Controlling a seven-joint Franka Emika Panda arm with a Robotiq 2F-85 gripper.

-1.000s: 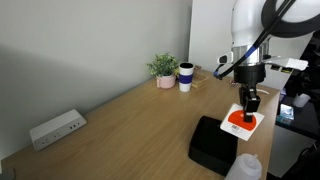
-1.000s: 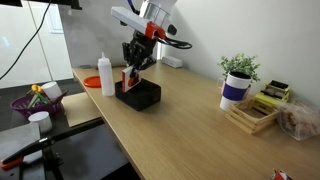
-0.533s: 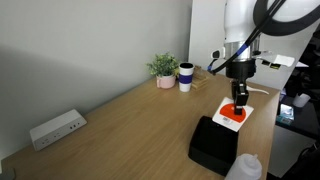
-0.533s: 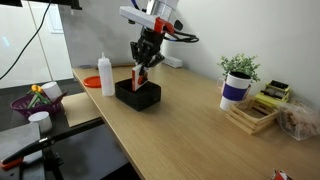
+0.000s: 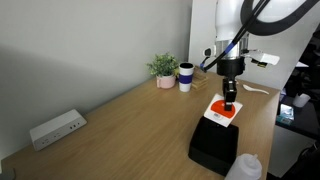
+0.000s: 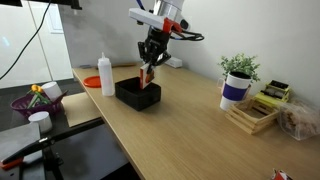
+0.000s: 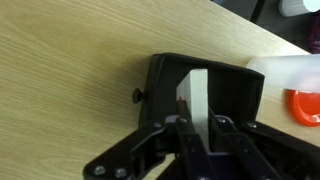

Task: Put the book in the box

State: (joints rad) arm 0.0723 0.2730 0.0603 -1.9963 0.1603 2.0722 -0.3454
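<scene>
My gripper moves down and toward the box's knobbed side next and releases the book inside along that side. The book still hangs mostly above the box's rim.
My gripper is shut on the book, a thin white square with a red-orange circle, and holds it upright by its top edge. The book hangs over the far end of the low black box, its lower edge at about the rim. In an exterior view the gripper holds the book above the box. In the wrist view the book shows edge-on between the fingers, with the open box below it.
A white squeeze bottle stands beside the box. A potted plant and a cup stand at the back. A white power strip lies by the wall. A wooden tray with items is further along the table.
The gripper has carried the book sideways from beyond the box's end to over the box, keeping its hold.
</scene>
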